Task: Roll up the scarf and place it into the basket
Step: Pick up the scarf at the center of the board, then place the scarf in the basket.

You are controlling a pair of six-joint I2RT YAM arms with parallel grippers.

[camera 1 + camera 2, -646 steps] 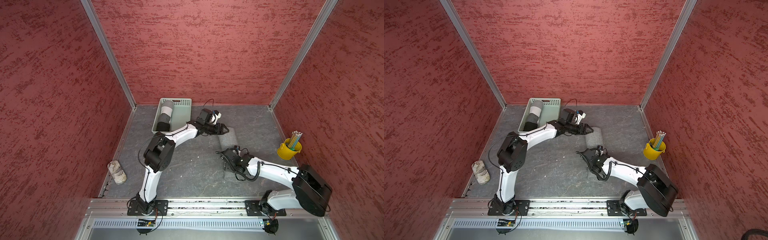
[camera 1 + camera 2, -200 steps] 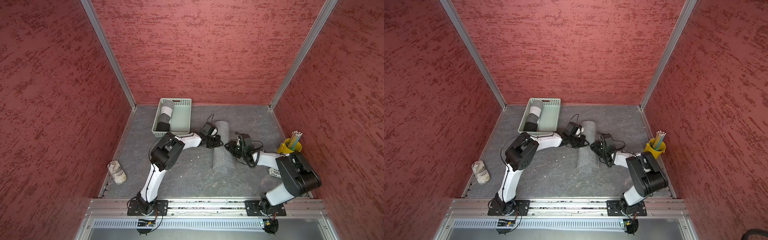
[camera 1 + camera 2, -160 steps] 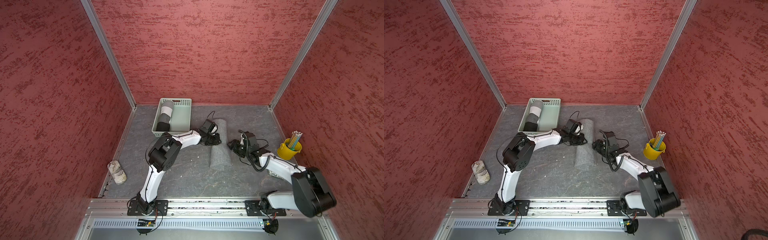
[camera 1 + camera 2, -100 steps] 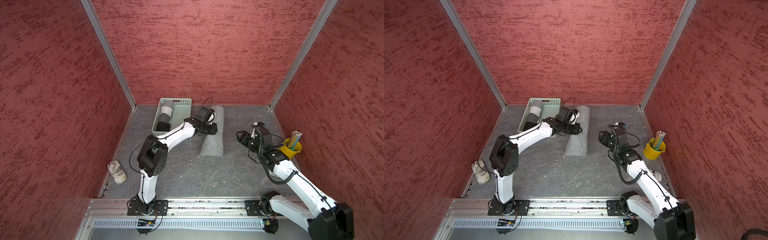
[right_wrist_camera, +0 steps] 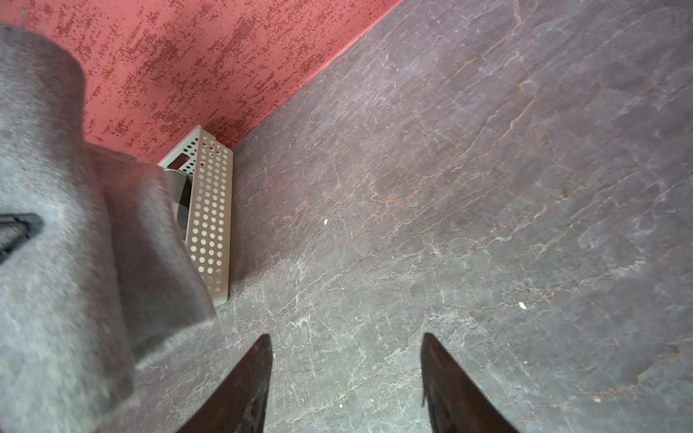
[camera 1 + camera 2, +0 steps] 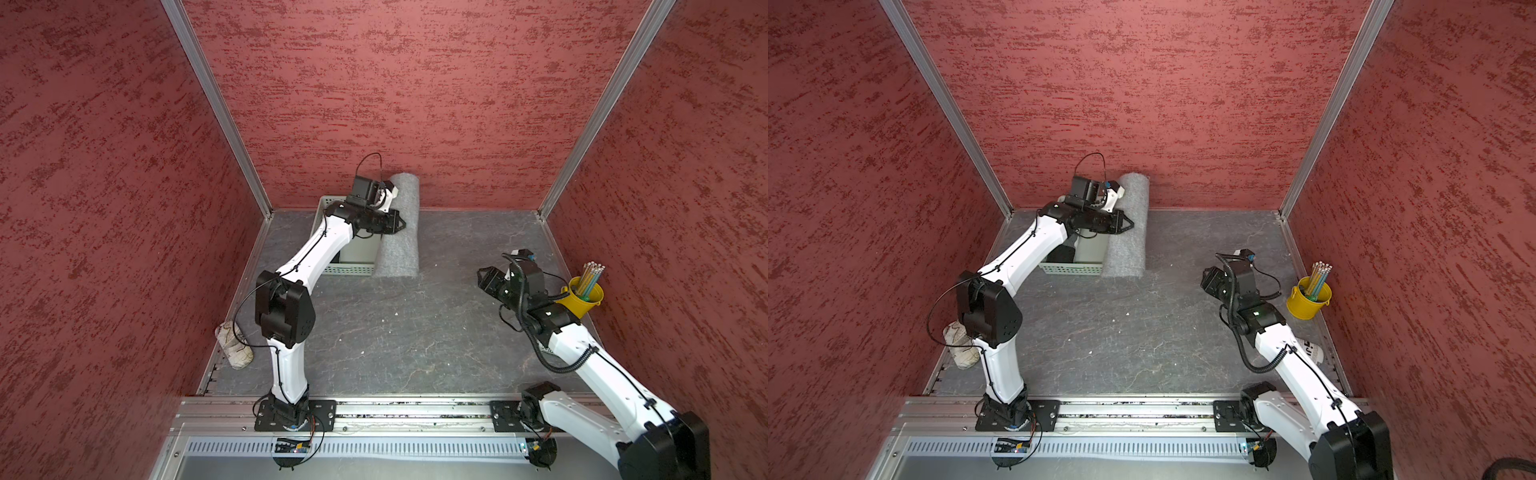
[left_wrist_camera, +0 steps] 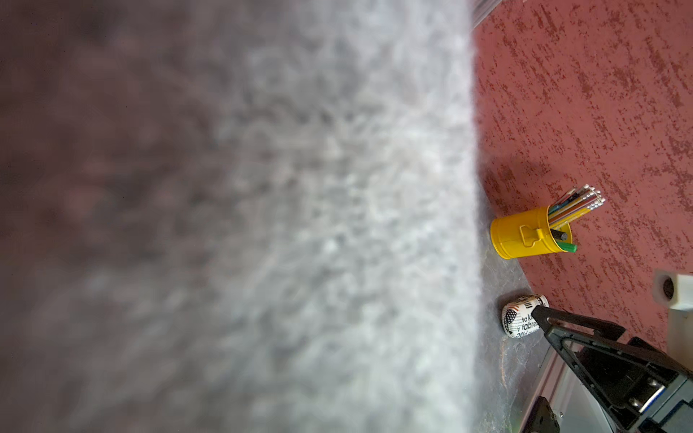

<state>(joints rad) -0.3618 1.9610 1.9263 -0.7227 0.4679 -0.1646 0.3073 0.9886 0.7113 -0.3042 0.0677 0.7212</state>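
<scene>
The left gripper next needs to carry the scarf over the basket's empty half [image 6: 359,249], lower it in and let it go, because that half is still farther outward and to the left of the gripper, beside the grey and black roll.
The scarf [image 6: 400,245] is a grey fuzzy roll, held up off the table at the back. It hangs along the right side of the basket [image 6: 351,271] in both top views [image 6: 1128,245]. My left gripper [image 6: 397,224] is shut on its middle. In the left wrist view the scarf [image 7: 262,225] fills most of the picture, with one black finger [image 7: 562,326] showing beside it. The pale green perforated basket [image 5: 210,225] holds a grey and black roll [image 5: 180,198]. My right gripper [image 5: 343,337] is open and empty over bare table, well right of the scarf [image 6: 488,280].
A yellow bucket of pencils [image 6: 582,297] stands by the right wall. A small printed roll [image 6: 1312,351] lies near it under my right arm. A crumpled pale bundle [image 6: 233,347] lies by the left wall. Red walls close in three sides.
My left gripper has carried the rolled scarf from the table's middle up and back to the basket's side. My right gripper has let go of it and pulled away to the right.
</scene>
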